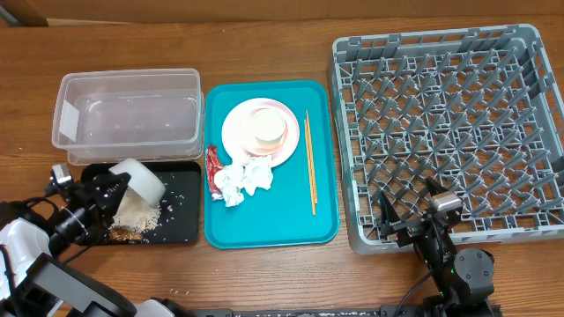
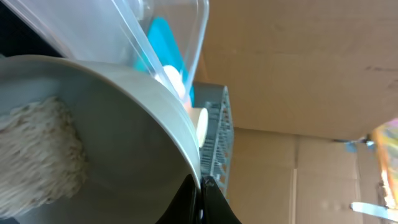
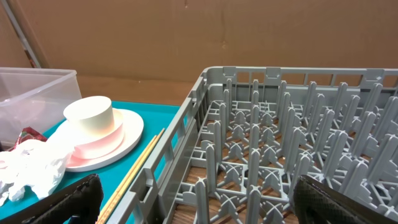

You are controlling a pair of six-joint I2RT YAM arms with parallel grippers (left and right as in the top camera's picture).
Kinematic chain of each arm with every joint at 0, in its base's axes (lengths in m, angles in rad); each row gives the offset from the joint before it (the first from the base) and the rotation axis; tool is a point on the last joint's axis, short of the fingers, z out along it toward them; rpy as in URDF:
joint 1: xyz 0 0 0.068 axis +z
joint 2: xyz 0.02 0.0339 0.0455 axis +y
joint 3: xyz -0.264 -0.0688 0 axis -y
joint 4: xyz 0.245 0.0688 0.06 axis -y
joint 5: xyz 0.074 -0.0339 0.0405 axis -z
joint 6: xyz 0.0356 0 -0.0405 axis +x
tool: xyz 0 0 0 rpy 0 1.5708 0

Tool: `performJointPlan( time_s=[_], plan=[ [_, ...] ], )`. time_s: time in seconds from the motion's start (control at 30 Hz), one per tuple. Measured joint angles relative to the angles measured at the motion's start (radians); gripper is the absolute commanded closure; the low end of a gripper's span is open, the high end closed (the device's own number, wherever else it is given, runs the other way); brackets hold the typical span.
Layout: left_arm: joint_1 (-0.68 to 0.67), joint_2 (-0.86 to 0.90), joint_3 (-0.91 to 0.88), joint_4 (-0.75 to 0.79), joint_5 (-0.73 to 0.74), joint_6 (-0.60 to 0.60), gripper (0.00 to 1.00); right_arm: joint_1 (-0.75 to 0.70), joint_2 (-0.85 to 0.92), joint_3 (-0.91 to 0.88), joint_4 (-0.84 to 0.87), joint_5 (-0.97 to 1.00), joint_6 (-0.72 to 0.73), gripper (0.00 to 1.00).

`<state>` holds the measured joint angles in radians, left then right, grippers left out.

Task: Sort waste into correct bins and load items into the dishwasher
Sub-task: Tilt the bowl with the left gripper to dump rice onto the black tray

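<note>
My left gripper will next carry the bowl to its right in the overhead view, set it level on the teal tray's bare near end (image 1: 287,217) and release.
My left gripper (image 1: 107,190) is shut on the rim of a white bowl (image 1: 139,180), tilted over the black tray (image 1: 181,220). Rice and brown scraps (image 1: 134,216) lie on the tray below it. In the left wrist view the jaws (image 2: 198,200) pinch the bowl rim (image 2: 143,118), with rice (image 2: 37,155) inside. On the teal tray sit the pink plate (image 1: 233,134) bearing an upturned bowl (image 1: 264,129), white napkins (image 1: 245,180), a red wrapper (image 1: 213,165) and chopsticks (image 1: 310,163). My right gripper (image 1: 410,218) is open and empty over the front left corner of the grey dish rack (image 1: 449,132).
The clear tub (image 1: 128,114) stands behind the black tray. The teal tray (image 1: 264,231) lies between the bins and the rack. The right wrist view shows the rack wall (image 3: 186,134), plate (image 3: 127,134), napkins (image 3: 31,165) and chopsticks (image 3: 134,171). A few rice grains lie on the table.
</note>
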<state>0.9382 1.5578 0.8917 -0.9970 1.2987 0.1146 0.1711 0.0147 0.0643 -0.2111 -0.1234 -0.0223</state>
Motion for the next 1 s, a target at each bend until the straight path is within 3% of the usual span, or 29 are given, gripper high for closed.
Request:
performJointPlan(
  time_s=[0.47, 0.6, 0.77, 1.0],
  plan=[
    [0.000, 0.000, -0.003, -0.061, 0.112, 0.048, 0.96, 0.000, 0.000, 0.000, 0.000, 0.000, 0.000, 0.00],
    [0.000, 0.000, -0.003, -0.018, 0.130, 0.052, 0.96, 0.000, 0.000, 0.000, 0.000, 0.000, 0.000, 0.00],
    [0.000, 0.000, -0.004, -0.083, 0.181, 0.086, 0.96, 0.000, 0.000, 0.000, 0.000, 0.000, 0.000, 0.00],
    [0.000, 0.000, -0.005, -0.008, 0.210, 0.106, 0.96, 0.000, 0.000, 0.000, 0.000, 0.000, 0.000, 0.00]
  ],
)
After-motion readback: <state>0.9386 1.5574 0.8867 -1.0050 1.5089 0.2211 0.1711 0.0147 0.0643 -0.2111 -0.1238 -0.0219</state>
